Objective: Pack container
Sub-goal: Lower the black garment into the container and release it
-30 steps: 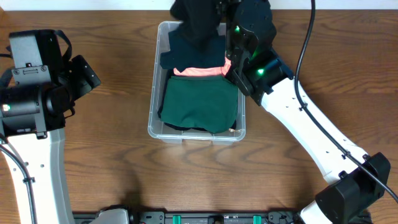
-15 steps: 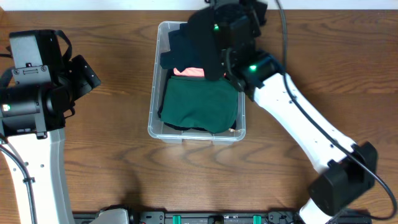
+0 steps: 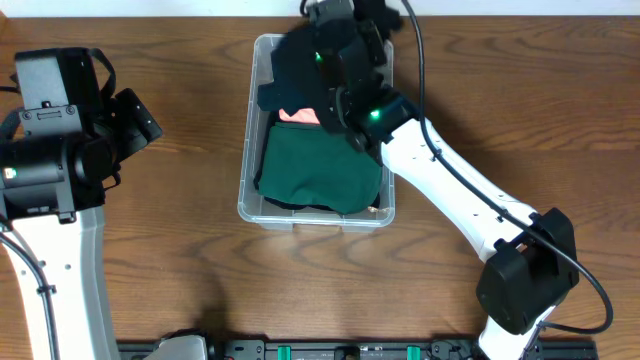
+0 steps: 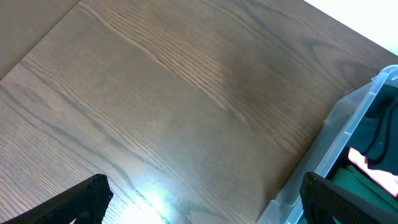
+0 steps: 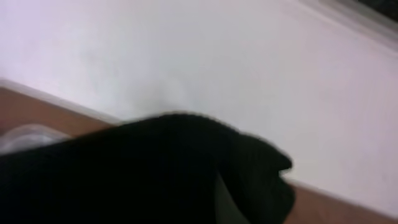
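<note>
The black garment [image 3: 300, 50] sticks out past the container's far rim, so the robot's right gripper should move back and down over the pink garment [image 3: 299, 116] to free the black one.
The clear container [image 3: 245, 170] stands at the table's back middle. Inside lie a dark green garment [image 3: 320, 170], a pink one [image 3: 298, 116] and a navy one [image 3: 280, 92]. My right gripper [image 3: 330, 45] hovers over the container's back end, shut on a black garment [image 3: 300, 50] that hangs from it and hides its fingertips. That black garment [image 5: 155, 174] fills the lower part of the right wrist view. Far to the left, my left gripper [image 4: 211, 208] is open over bare wood, with the container's rim [image 4: 348, 134] beside its right finger [image 4: 348, 199].
The white wall [image 5: 186, 56] runs just behind the container's back edge. Brown tabletop [image 4: 155, 93] stretches left of the container. My left arm [image 3: 50, 150] stands at the left edge, and the right arm's white link [image 3: 450, 190] crosses the table's right half.
My right gripper has swung left and a little toward the front, carrying the black garment over the container's back end. The left arm has not moved.
</note>
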Controlling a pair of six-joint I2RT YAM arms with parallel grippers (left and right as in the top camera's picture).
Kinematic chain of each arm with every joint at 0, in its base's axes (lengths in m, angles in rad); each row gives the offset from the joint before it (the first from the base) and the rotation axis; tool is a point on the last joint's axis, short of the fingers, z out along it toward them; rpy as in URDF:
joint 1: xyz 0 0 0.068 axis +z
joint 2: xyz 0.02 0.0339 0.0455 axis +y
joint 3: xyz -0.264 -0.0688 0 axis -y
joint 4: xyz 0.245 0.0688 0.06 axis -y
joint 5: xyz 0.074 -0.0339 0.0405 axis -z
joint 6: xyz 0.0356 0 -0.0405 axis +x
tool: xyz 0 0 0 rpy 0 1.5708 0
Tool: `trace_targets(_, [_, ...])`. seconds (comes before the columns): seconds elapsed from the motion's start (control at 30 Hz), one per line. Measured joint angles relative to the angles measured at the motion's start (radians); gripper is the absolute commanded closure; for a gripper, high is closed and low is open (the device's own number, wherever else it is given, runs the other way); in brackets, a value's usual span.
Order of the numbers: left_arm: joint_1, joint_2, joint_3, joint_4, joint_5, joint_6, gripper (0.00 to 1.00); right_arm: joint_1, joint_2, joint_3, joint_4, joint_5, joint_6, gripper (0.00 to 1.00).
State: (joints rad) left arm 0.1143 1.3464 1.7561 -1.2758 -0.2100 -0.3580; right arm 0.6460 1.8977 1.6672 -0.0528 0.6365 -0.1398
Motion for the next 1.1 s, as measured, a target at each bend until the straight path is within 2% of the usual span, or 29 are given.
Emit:
trace_targets(0.1, [0.000, 0.000, 0.000, 0.000, 0.000, 0.000, 0.02, 0.000, 0.000, 0.001, 0.073, 0.015, -0.010, 0.99])
trace_targets(0.27, [0.000, 0.000, 0.000, 0.000, 0.000, 0.000, 0.02, 0.000, 0.000, 0.001, 0.046, 0.025, -0.018, 0.99])
trace_targets(0.47, [0.000, 0.000, 0.000, 0.000, 0.000, 0.000, 0.02, 0.000, 0.000, 0.007, -0.195, -0.002, 0.039, 0.99])
trace_targets(0.63, [0.000, 0.000, 0.000, 0.000, 0.000, 0.000, 0.02, -0.001, 0.000, 0.008, -0.357, -0.130, 0.145, 0.99])
trace_targets(0.87, [0.000, 0.000, 0.000, 0.000, 0.000, 0.000, 0.02, 0.011, 0.000, 0.008, -0.372, -0.299, 0.247, 0.99])
trace_targets(1.1, [0.000, 0.000, 0.000, 0.000, 0.000, 0.000, 0.02, 0.067, 0.000, 0.008, -0.367, -0.373, 0.272, 0.99])
